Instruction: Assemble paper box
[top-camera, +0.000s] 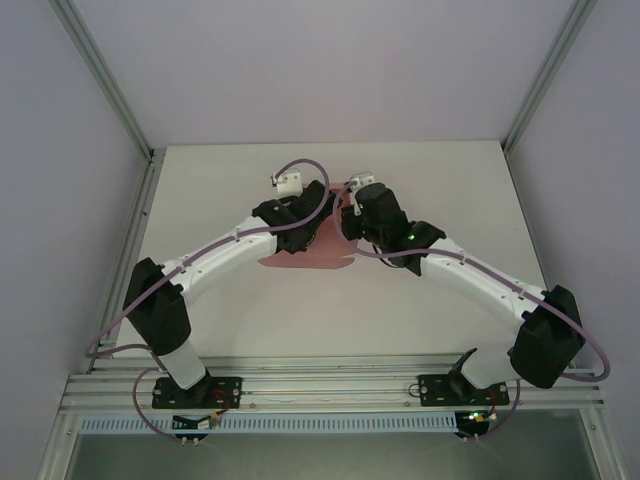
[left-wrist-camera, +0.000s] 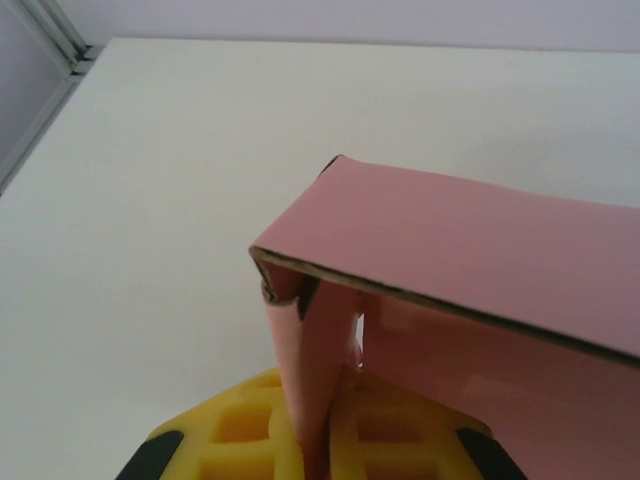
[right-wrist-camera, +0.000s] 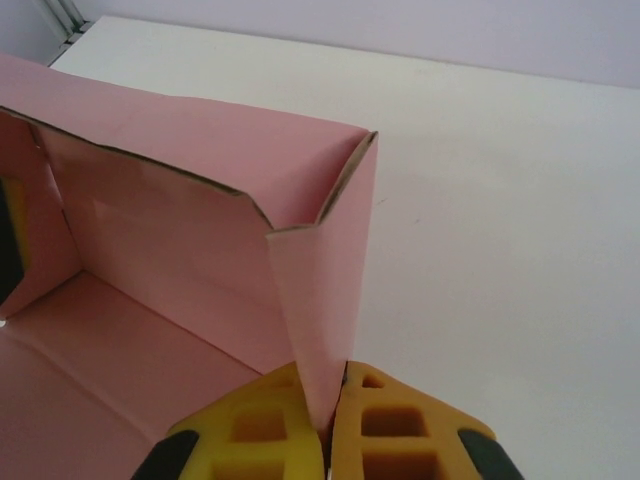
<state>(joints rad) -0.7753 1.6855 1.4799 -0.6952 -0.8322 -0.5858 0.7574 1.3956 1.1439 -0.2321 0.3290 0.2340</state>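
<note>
The right gripper will next lower the box (top-camera: 305, 255) by its folded corner flap, turning it, down onto the open tabletop, and then release the flap.
The paper box (top-camera: 305, 255) is pink card lying mid-table, partly folded, with both wrists over its far end. In the left wrist view one long wall (left-wrist-camera: 480, 250) stands upright, and my left gripper (left-wrist-camera: 320, 440) is shut on a folded end flap of the box between its yellow fingers (left-wrist-camera: 240, 430). In the right wrist view the box floor and a raised wall (right-wrist-camera: 180, 200) show, and my right gripper (right-wrist-camera: 328, 430) is shut on the folded corner flap at the wall's other end. From above, the left gripper (top-camera: 318, 222) and right gripper (top-camera: 347, 222) nearly meet.
The white table (top-camera: 230, 180) runs open behind and beside the box. Aluminium frame posts (top-camera: 135, 150) and grey walls close in the left, right and back. The arm bases sit on the rail (top-camera: 330, 390) at the near edge.
</note>
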